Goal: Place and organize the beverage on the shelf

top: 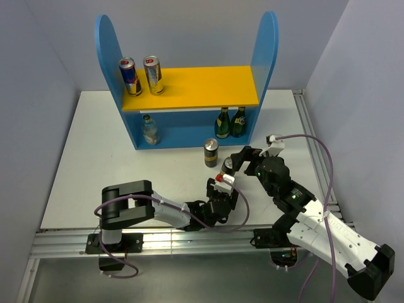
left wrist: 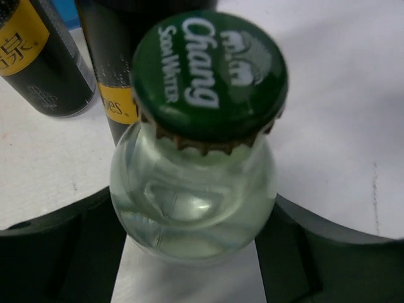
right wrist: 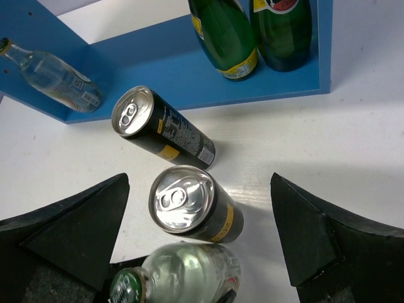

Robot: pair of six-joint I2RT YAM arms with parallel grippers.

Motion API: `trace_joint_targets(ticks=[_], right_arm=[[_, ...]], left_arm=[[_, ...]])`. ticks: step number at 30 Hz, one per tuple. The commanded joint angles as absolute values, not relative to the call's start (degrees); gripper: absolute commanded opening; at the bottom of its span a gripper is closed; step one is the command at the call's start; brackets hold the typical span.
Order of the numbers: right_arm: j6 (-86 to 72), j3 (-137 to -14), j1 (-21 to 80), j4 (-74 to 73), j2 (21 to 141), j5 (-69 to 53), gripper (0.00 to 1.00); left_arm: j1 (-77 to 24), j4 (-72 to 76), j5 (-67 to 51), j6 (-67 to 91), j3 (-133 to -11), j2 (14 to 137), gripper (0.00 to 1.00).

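Note:
My left gripper goes outward and to the left in the top view next and releases its bottle beside the shelved clear bottle, since the blue board is empty there.
The shelf stands at the back. A blue-and-silver can and a gold can stand on its yellow board, and a clear bottle stands below. My left gripper is shut on a second clear bottle with a green cap; the bottle stands upright on the table. My right gripper hangs open over a black-and-gold can, its fingers apart from it. Another black-and-gold can stands closer to the shelf.
Two green bottles stand at the right end of the shelf's lower level. The held bottle stands close beside the can under my right gripper. Metal rails run along the table's right and near edges.

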State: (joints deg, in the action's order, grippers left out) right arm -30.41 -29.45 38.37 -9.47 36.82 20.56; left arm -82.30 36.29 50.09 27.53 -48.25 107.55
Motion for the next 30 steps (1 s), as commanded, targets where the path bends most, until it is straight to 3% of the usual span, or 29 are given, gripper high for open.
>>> trace_joint_targets(ticks=[1, 3, 4, 5, 9, 23, 30], right_arm=[[-30.41, -28.74, 38.67, -7.56, 36.21, 21.71, 1.00], [-30.41, -28.74, 38.67, -7.47, 36.39, 21.71, 1.00], [-30.41, -28.65, 38.67, -7.38, 36.39, 21.62, 1.00], [-30.41, -28.57, 38.67, -7.30, 36.47, 21.53, 1.00], [-30.41, -28.74, 38.67, -7.29, 36.91, 21.62, 1.00], [-30.24, -28.30, 38.67, -6.77, 37.00, 21.36, 1.00], [-30.41, -27.95, 38.67, -6.42, 36.91, 21.27, 1.00]], left_arm=[[-80.69, 40.26, 48.34, 26.28, -50.54, 108.54, 0.67], [-80.25, 39.47, 48.60, 26.28, -50.97, 108.98, 0.46], [-80.24, 39.55, 48.60, 26.45, -50.89, 108.98, 0.40], [-80.07, 39.55, 48.52, 26.54, -50.63, 108.98, 0.28], [-79.98, 37.37, 49.13, 27.33, -50.45, 108.03, 0.00], [-79.81, 18.03, 65.21, 35.24, -39.56, 86.40, 0.00], [-71.64, 24.50, 64.95, 30.94, -34.55, 78.85, 0.00]])
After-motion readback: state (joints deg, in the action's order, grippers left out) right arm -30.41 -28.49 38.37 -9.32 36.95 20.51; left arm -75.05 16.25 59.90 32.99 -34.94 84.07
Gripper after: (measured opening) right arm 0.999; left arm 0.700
